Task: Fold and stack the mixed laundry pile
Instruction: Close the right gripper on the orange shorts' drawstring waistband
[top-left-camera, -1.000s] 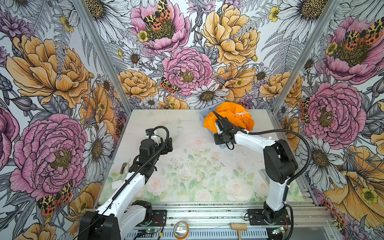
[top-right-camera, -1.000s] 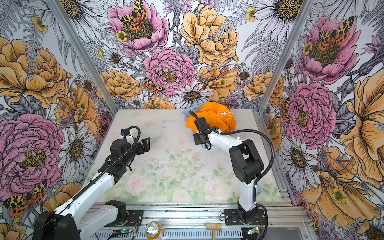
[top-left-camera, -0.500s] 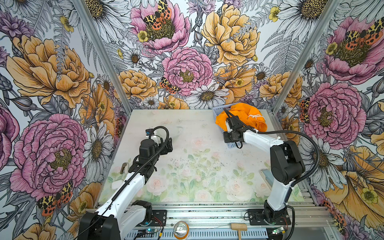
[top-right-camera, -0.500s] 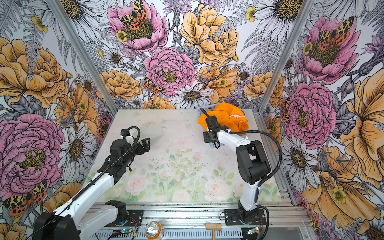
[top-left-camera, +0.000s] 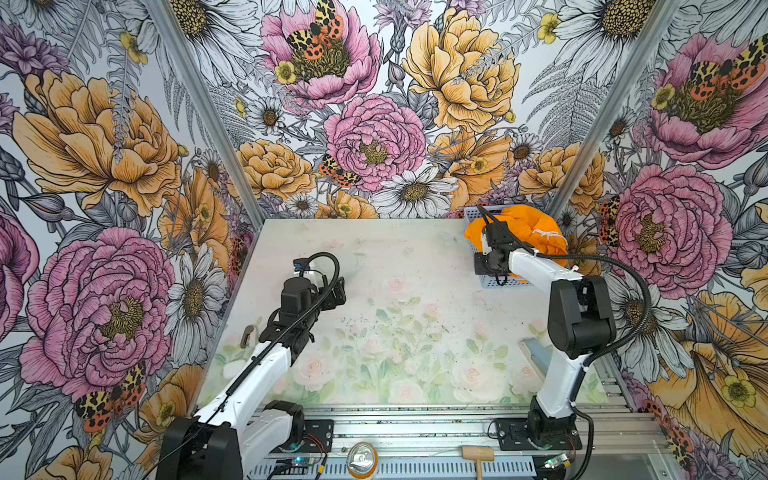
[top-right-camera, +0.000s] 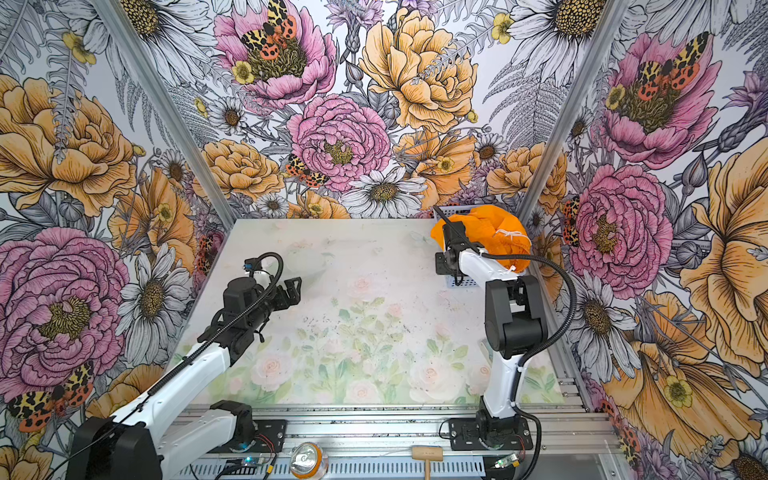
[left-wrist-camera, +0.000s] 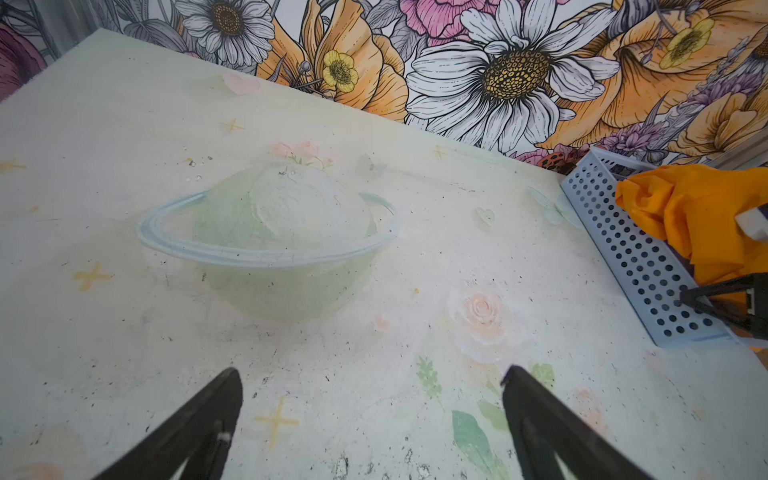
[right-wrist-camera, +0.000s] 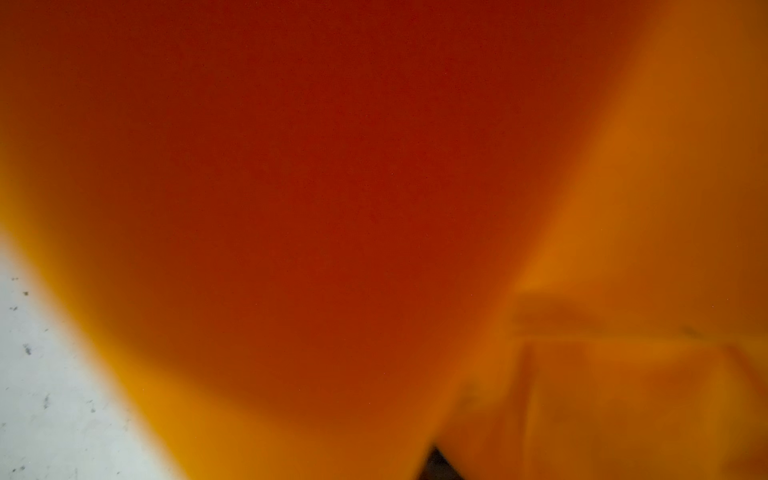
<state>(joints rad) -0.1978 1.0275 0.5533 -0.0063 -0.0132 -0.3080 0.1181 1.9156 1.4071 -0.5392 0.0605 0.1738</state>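
Note:
My right gripper moves the basket slightly to the right next and then lets go of the basket.
The bright orange shorts (top-left-camera: 532, 226) (top-right-camera: 494, 226) with a white drawstring are heaped in a pale blue perforated basket (top-left-camera: 503, 281) (top-right-camera: 461, 283) at the back right corner of the table. My right gripper (top-left-camera: 490, 232) (top-right-camera: 453, 230) reaches into the heap's left side, shut on the basket's rim. The right wrist view is filled by blurred orange shorts (right-wrist-camera: 374, 166), with only a dark fingertip showing. My left gripper (top-left-camera: 338, 286) (top-right-camera: 296, 286) (left-wrist-camera: 370, 374) hovers open over the left middle of the table, holding nothing. In the left wrist view the basket (left-wrist-camera: 640, 257) and shorts (left-wrist-camera: 698, 216) lie off to one side.
A drink can (top-left-camera: 361, 459) and a small wooden mallet (top-left-camera: 478, 455) lie on the front rail. A grey metal piece (top-left-camera: 536, 353) sits by the right arm's base. The floral walls close in the table on three sides.
The right gripper, the shorts and the basket have shifted right along the back of the table into the corner. The left arm has stayed still.

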